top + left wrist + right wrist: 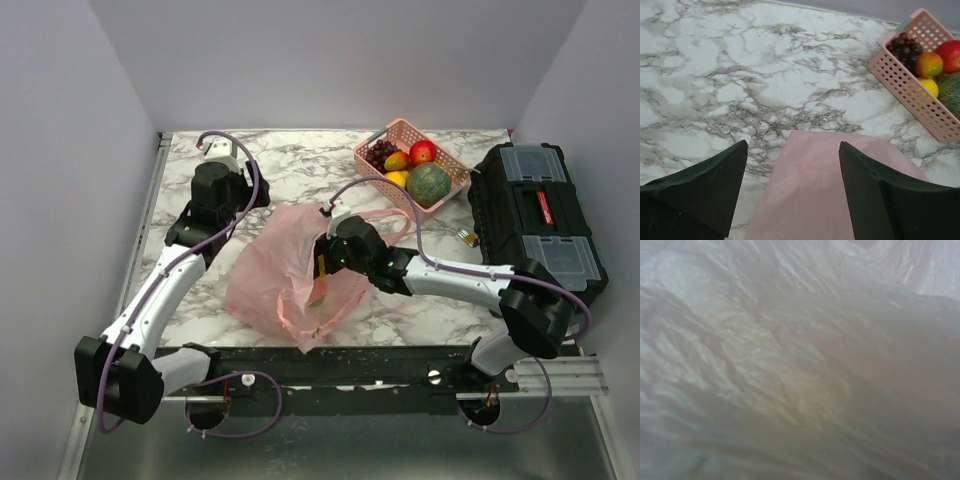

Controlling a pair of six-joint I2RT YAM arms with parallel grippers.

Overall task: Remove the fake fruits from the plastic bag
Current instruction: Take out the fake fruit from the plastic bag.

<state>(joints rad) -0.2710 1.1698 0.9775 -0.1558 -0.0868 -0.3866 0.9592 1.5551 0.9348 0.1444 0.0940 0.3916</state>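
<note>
The robot will next lift its right gripper from the bag and move it over the basket's far end to let go, as that end lies outward and to the gripper's right in the top view.
The pink plastic bag lies crumpled at the middle of the table. Its far edge also shows in the left wrist view. My right gripper reaches into the bag's mouth from the right, its fingers hidden by film. The right wrist view shows only crinkled film with a faint yellowish shape behind it. My left gripper is open and empty above the bag's far left edge. The grape bunch, red apple, green melon and orange and yellow fruits lie in the pink lattice basket.
A black toolbox stands at the right edge, beside the basket. A small metallic object lies between the toolbox and my right arm. Walls close in the table on the left, the back and the right.
</note>
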